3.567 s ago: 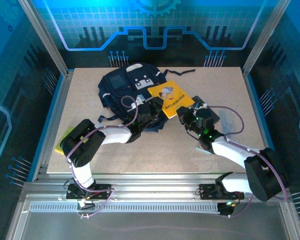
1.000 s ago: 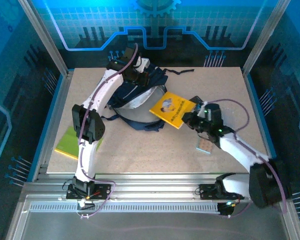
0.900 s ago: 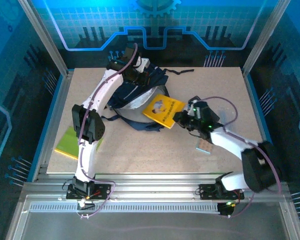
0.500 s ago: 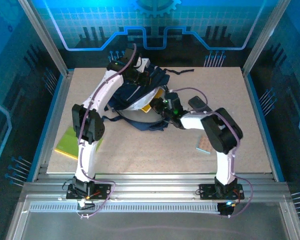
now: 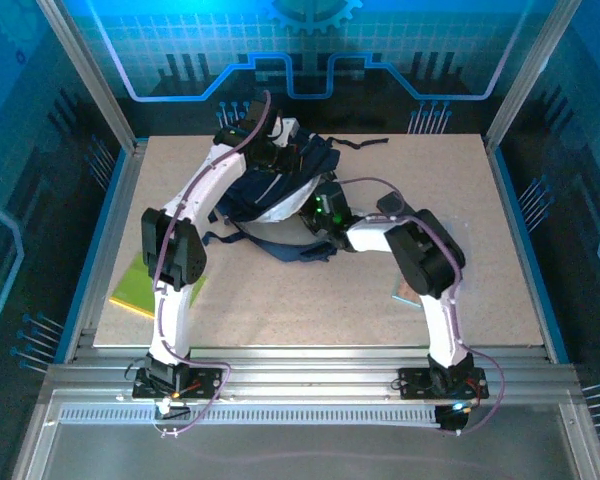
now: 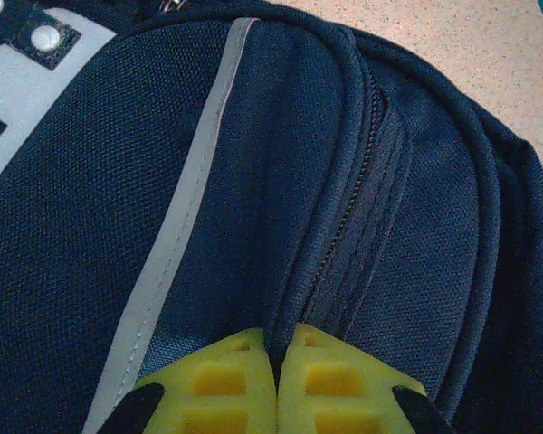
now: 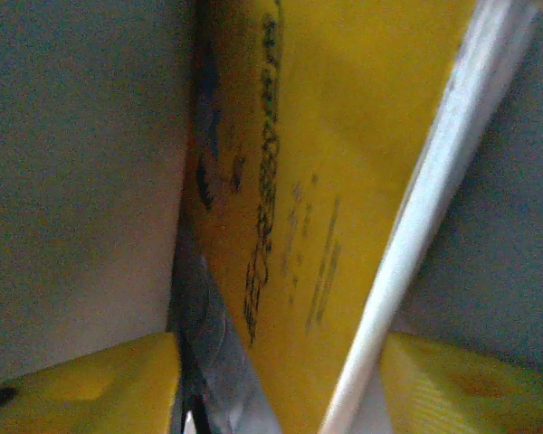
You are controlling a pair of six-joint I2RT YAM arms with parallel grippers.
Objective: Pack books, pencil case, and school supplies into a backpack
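The orange-yellow book already stands inside the lining, so my left gripper will stay over the backpack [image 5: 242,186] and open its fingers to release the fold beside the zip.
The navy backpack [image 5: 242,186] lies at the back left of the table, its mouth held up. My left gripper [image 6: 276,354] is shut on a fold of its fabric beside the zip [image 6: 348,226], at the bag's top [image 5: 280,150]. My right gripper [image 5: 316,206] reaches into the mouth. In the right wrist view the orange-yellow book [image 7: 344,136] stands tilted between its spread fingers [image 7: 81,384], inside the pale lining [image 7: 63,181]. The lime green book [image 5: 138,287] lies at the left edge. The black pencil case [image 5: 392,206] and tan pad [image 5: 407,291] lie on the right. The grey-white bar is hidden.
The backpack's black straps [image 5: 360,143] trail over the table towards the back and front. Metal posts and blue walls [image 5: 540,250] close in the table. Bare tabletop [image 5: 310,300] stretches across the front and far right.
My right gripper has swung left with the yellow book, carrying it off the table into the backpack's mouth. The left gripper has moved back and left with the bag's top, holding it up.
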